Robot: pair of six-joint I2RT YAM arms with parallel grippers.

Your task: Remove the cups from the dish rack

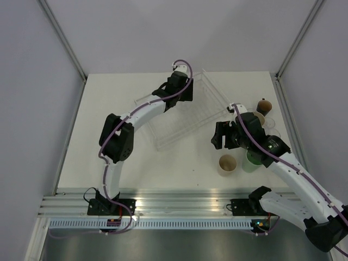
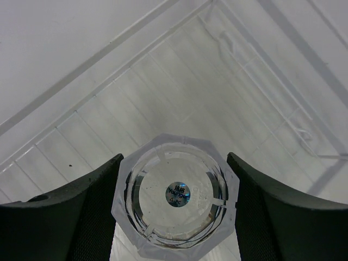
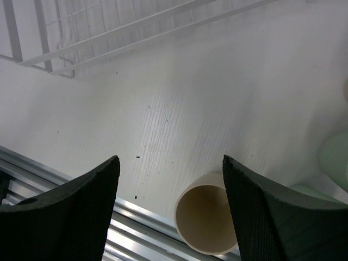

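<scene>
Next, my right gripper moves to the left in the top view, tilting toward the clear cup (image 2: 176,217), since the cup lies that way.
The white wire dish rack (image 1: 185,117) lies at the middle back of the table. My left gripper (image 1: 179,89) is over its far corner. In the left wrist view the clear cup (image 2: 176,217) is upside down over the rack (image 2: 261,81), and my left gripper (image 2: 175,157) is closed on it, holding it. A beige cup (image 1: 227,163) and a mint green cup (image 1: 252,161) stand upright on the table right of the rack. My right gripper (image 1: 220,138) is open and empty above the table, just above the beige cup (image 3: 206,220).
A small dark brown cup (image 1: 265,104) and a second beige cup (image 1: 260,118) stand at the right, behind my right arm. The metal rail (image 1: 179,204) runs along the near table edge. The rack's corner (image 3: 81,32) shows in the right wrist view.
</scene>
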